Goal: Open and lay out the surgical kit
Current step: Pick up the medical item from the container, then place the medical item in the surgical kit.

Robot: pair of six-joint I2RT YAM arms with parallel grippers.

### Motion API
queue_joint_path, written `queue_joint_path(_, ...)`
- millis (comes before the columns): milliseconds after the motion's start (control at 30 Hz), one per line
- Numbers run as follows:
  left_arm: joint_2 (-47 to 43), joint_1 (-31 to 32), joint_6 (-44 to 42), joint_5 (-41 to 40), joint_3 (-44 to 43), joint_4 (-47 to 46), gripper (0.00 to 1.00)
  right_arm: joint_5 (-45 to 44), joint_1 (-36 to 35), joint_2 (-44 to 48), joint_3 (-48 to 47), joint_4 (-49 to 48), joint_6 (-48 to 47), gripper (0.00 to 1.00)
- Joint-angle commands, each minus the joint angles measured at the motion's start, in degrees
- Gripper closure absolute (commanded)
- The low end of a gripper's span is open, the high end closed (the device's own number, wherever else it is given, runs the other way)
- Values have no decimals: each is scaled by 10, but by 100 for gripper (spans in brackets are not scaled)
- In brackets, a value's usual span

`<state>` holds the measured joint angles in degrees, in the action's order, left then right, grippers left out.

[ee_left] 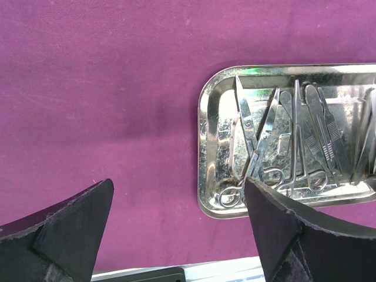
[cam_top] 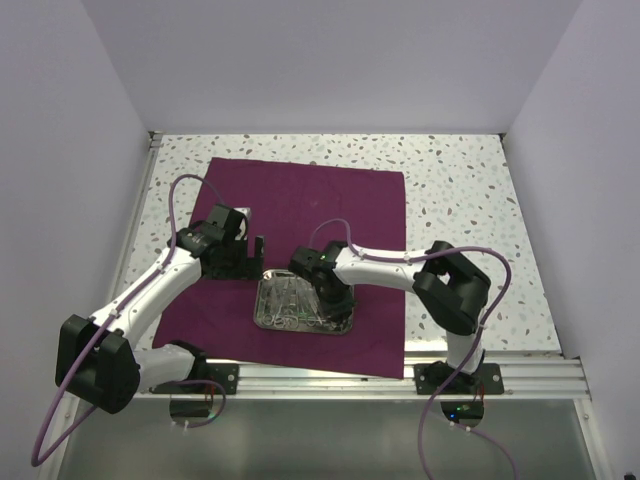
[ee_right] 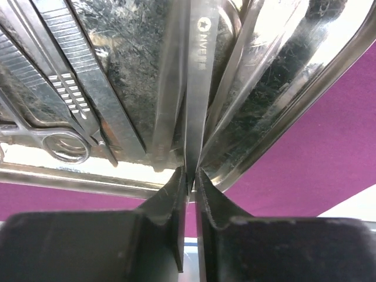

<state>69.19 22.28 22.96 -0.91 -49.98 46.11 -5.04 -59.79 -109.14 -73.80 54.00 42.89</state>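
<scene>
My right gripper is about to lift the tweezers from the tray, carry them outward, lower them and let go of them, because the far cloth [cam_top: 315,199] lies outward of it and is empty of instruments.
The dark magenta cloth [cam_top: 330,195] lies spread flat on the table, with the shiny steel tray [cam_top: 262,300] resting on its near part. Thin silver instruments [ee_left: 294,141] lie side by side in the tray [ee_left: 203,147], among them ring-handled scissors and forceps. My right gripper [ee_right: 189,175] reaches into the tray's right end and is shut on a flat steel tweezers [ee_right: 197,82] with a stamped mark. My left gripper [ee_left: 178,185] stands open over bare cloth [ee_left: 106,88], just left of the tray, holding nothing.
The cloth sits on a speckled white tabletop [cam_top: 460,190] boxed in by pale walls on three sides. An aluminium rail [cam_top: 520,375] runs along the near edge by the arm bases. The tray's raised rim [ee_right: 294,111] lies close to my right fingers.
</scene>
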Motion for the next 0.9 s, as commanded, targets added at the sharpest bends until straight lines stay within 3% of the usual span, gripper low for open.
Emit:
queue_joint_path(0,-15,0,-7,-1,2,-16,4,-15,-3,5,2,3,10,93)
queue_joint_path(100,-14,0,-7,-1,2,-17,4,-24,-4,15,-4,21,11,100)
queue_joint_path(333,-12,0,-7,-1,4,-20,4,-52,-3,46,-66,98,7,100)
queue_joint_path(567,-10,0,-7,-1,4,-22,4,-73,-3,37,-208,170,-13,100)
queue_joint_path(733,-19,0,-8,-2,0,-21,0,-90,23,-23,-285,148,-42,100)
queue_joint_path(867,-39,0,-6,-7,-6,-22,0,-69,98,-92,-371,92,-63,100)
